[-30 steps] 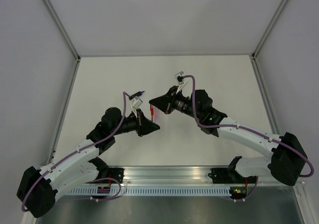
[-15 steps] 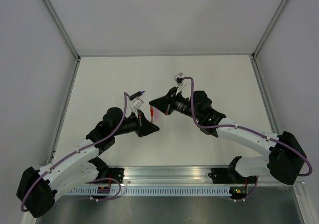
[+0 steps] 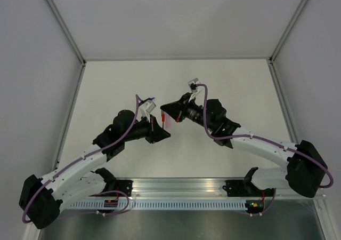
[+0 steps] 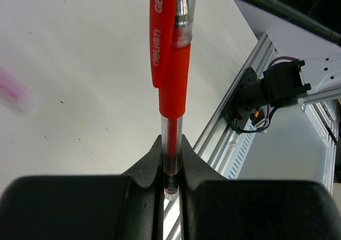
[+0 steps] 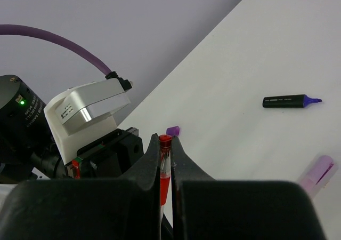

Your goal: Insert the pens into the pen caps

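The red pen point(image 4: 171, 144) is capped, so next I should move my left gripper down to the tabletop and let go of the pen beside the pale pink pen point(image 4: 15, 92), which lies below the gripper.
The red pen point(image 4: 171, 144) is clamped by its rear end in my left gripper point(image 4: 170, 144), its red grip section pointing away. The red cap point(image 4: 161, 32) with its clip sits over the pen's front end, and the tip is hidden. My right gripper point(image 5: 165, 141) is shut on that red cap point(image 5: 165, 140). In the top view the left gripper point(image 3: 161, 132) and the right gripper point(image 3: 169, 113) meet nose to nose above the table's middle. A purple cap point(image 5: 173, 130), the dark purple pen point(image 5: 292, 101) and the pale pink pen point(image 5: 318, 173) lie on the table.
The white table point(image 3: 234, 85) is walled on three sides. An aluminium rail point(image 3: 181, 189) runs along the near edge. The left wrist camera block point(image 5: 88, 112) and its purple cable are close beside the right jaws.
The left arm has shifted slightly up and toward the right gripper. Both grippers have kept their hold on the red pen and cap.
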You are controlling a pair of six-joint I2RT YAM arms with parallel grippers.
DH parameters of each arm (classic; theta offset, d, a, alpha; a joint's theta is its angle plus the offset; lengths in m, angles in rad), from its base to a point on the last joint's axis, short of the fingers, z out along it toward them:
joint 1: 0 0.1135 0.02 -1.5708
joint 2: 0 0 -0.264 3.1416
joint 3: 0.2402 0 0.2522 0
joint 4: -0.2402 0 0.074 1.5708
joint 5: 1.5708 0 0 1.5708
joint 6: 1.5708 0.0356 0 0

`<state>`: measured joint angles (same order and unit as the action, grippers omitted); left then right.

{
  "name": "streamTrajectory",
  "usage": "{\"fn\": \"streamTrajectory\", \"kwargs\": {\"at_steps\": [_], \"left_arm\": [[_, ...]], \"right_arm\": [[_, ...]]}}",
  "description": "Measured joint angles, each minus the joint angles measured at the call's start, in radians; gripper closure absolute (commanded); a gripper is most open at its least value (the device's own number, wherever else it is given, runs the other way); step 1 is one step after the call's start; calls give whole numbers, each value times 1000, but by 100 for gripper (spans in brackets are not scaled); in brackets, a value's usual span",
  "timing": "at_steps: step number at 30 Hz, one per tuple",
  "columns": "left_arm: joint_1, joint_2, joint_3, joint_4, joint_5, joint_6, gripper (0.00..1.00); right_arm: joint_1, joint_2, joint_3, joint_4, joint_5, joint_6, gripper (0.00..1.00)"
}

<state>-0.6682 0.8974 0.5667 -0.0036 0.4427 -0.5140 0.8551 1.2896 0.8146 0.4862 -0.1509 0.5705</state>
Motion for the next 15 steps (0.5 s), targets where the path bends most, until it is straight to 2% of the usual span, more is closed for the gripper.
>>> {"fn": "streamTrajectory", "kwargs": {"at_steps": [5, 15], "left_arm": [[-2, 51, 57, -64, -2, 8, 98], [-2, 60, 93, -135, -40, 32, 98]], "right_arm": [[33, 0, -29, 46, 85, -19, 100], [72, -8, -53, 68, 206, -21, 100]]}}
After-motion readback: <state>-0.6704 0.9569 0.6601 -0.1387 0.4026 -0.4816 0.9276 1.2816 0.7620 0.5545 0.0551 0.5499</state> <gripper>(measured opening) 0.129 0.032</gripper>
